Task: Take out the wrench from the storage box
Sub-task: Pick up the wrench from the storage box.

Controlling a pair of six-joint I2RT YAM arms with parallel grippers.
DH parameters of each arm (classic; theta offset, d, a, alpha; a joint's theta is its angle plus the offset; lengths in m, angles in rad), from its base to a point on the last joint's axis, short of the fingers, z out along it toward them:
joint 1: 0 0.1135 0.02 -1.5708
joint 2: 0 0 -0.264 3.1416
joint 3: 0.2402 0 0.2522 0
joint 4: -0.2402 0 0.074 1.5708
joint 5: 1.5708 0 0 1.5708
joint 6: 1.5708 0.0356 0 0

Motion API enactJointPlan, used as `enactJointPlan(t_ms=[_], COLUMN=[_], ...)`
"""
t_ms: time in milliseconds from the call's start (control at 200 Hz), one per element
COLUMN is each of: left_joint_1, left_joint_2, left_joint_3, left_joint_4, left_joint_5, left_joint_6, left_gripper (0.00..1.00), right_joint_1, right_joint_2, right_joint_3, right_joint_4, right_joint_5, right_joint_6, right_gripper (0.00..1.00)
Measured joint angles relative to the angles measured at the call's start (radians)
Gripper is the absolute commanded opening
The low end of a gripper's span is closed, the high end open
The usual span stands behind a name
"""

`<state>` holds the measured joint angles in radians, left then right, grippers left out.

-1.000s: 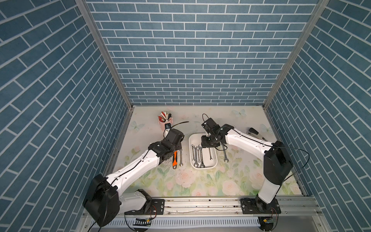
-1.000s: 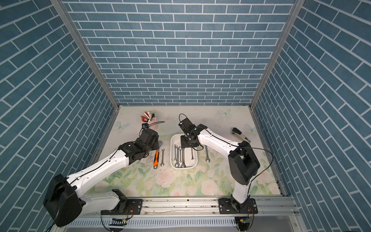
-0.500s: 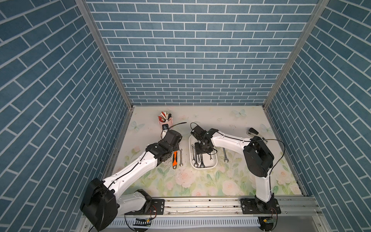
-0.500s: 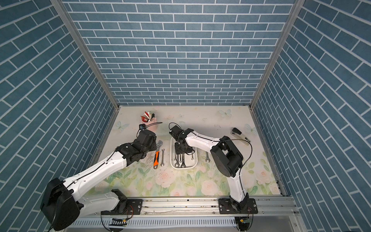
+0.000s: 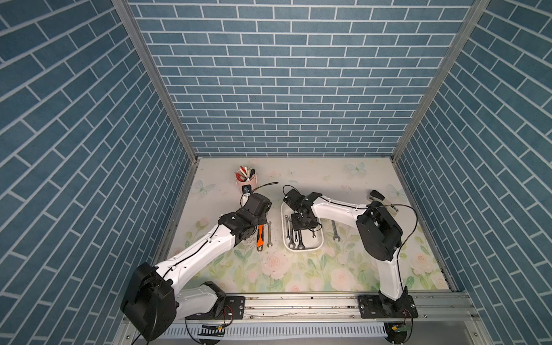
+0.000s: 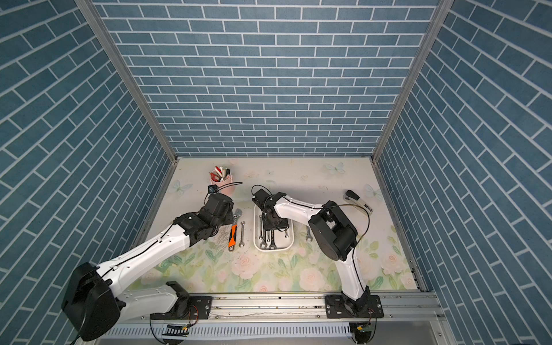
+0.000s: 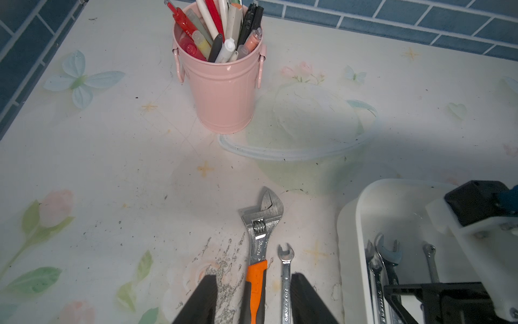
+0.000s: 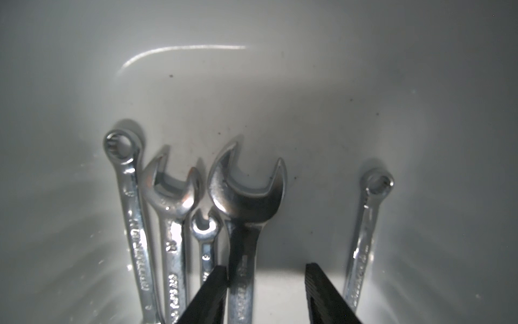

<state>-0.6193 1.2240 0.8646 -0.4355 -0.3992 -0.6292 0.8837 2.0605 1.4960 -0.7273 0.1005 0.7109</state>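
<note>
My right gripper will next move gently toward the slimmer wrenches and close on the largest wrench's shank, because this is between its fingers, off toward that side.
The white storage box lies mid-table with several chrome wrenches in it. My right gripper is lowered into the box. In the right wrist view it stands open astride the shank of the largest open-end wrench. One finger touches that shank, while the other is well clear of it. Three slimmer wrenches lie on one side and a small ring wrench on the other. My left gripper is open, holding nothing, over the table left of the box.
Beneath the left gripper lie an orange-handled adjustable wrench and a small wrench. Another wrench lies right of the box. A pink cup of pens stands at the back left. A stapler lies at the far right.
The right arm has folded at the elbow and carried its gripper from the box's far end down among the wrenches. The left arm has hardly moved.
</note>
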Motion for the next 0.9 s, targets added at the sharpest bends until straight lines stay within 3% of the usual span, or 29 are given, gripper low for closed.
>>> enactJointPlan(t_ms=[450, 640, 900], left_joint_1=[0.001, 0.002, 0.002], left_joint_2=[0.0, 0.0, 0.0], left_joint_3=[0.0, 0.0, 0.001], left_joint_4=[0.0, -0.001, -0.001], left_joint_5=[0.005, 0.013, 0.019], left_joint_6=[0.006, 0.006, 0.006], left_gripper=[0.48, 0.48, 0.48], right_joint_1=[0.0, 0.003, 0.004], right_joint_2=[0.016, 0.022, 0.022], right_joint_3=[0.014, 0.017, 0.017], right_joint_4=[0.002, 0.005, 0.01], right_joint_5=[-0.015, -0.018, -0.019], right_joint_6=[0.0, 0.003, 0.01], right_gripper=[0.41, 0.29, 0.21])
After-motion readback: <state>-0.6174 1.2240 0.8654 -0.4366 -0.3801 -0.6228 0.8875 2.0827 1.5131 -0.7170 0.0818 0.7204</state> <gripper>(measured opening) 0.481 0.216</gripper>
